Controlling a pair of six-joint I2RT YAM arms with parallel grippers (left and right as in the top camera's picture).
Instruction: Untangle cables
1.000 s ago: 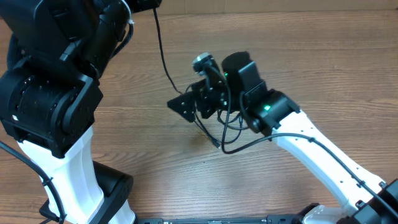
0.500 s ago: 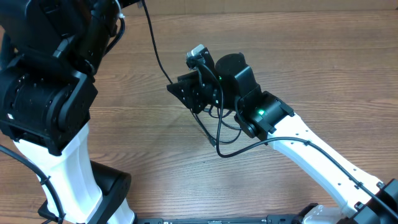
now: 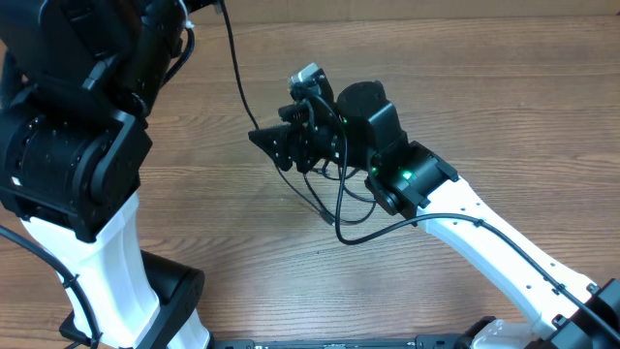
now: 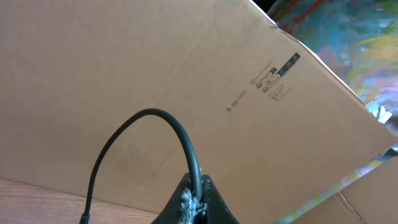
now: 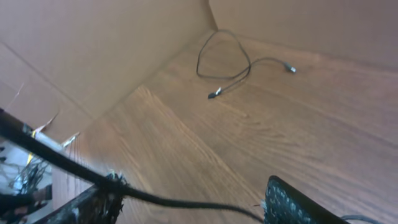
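Observation:
The cable already crosses between my right gripper's fingers, so my left gripper will next tip down toward the wooden table and open to release it.
A thin black cable (image 3: 239,82) runs from the top edge of the overhead view down to my right gripper (image 3: 281,142), then loops loosely on the table (image 3: 341,215). My left gripper (image 4: 198,190) is shut on this cable (image 4: 155,114), which arches out of its fingertips. In the right wrist view my right gripper (image 5: 193,205) stands open, and the cable (image 5: 168,201) crosses the gap, resting against the left finger (image 5: 93,200). Another black cable (image 5: 225,61) with small plug ends lies alone on the wood further off.
The big left arm (image 3: 77,165) fills the left side of the wooden table (image 3: 504,107). The right arm (image 3: 484,228) reaches in from the lower right. Brown cardboard walls (image 5: 106,56) rise behind the table in both wrist views.
My right gripper has moved up and to the left along the cable, and its jaws narrowed, then widened again. The left arm shifted slightly left, still holding the cable.

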